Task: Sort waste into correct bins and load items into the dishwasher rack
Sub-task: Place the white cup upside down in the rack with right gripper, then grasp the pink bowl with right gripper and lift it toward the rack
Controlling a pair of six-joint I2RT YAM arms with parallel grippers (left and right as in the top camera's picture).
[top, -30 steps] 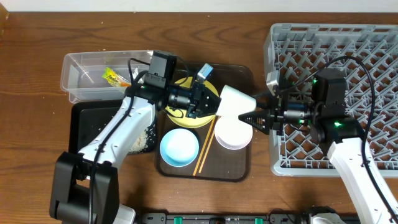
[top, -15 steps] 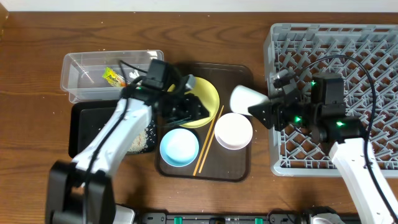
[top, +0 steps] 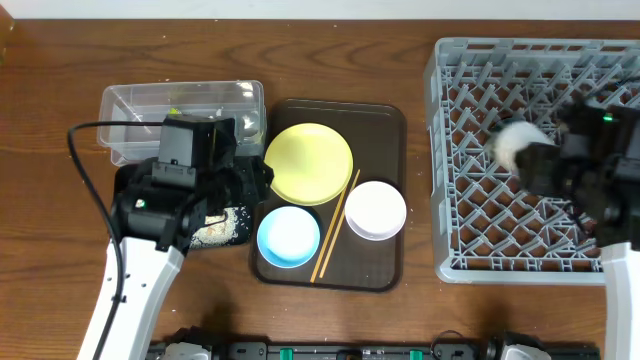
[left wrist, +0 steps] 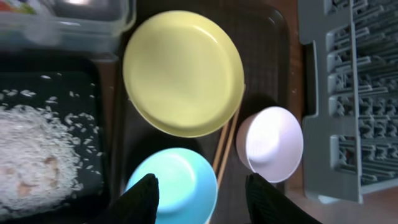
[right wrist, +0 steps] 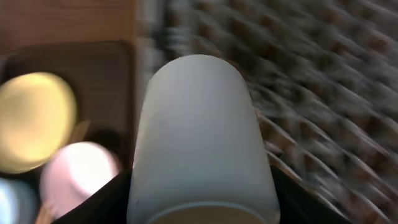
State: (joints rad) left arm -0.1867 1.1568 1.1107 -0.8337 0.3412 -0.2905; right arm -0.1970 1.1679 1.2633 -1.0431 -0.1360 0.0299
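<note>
My right gripper draws back and down onto the rack's near rows, below it toward my base, next and releases the cup where the rack's wires stand empty.
My right gripper is shut on the small pale cup and holds it over the grey dishwasher rack. In the right wrist view the cup fills the space between the fingers, with the rack blurred behind. My left gripper is open and empty at the left edge of the tray; its fingers are just left of the yellow plate. The yellow plate, white bowl, blue bowl and chopsticks lie on the brown tray.
The clear tub stands at the back left, partly hidden by my left arm. The black tub lies in front of it and holds loose rice. Bare wooden table lies around the tray and tubs.
My right gripper carried the cup from above the tray rightward to over the rack. My left arm drew back left from the plate toward the black tub.
</note>
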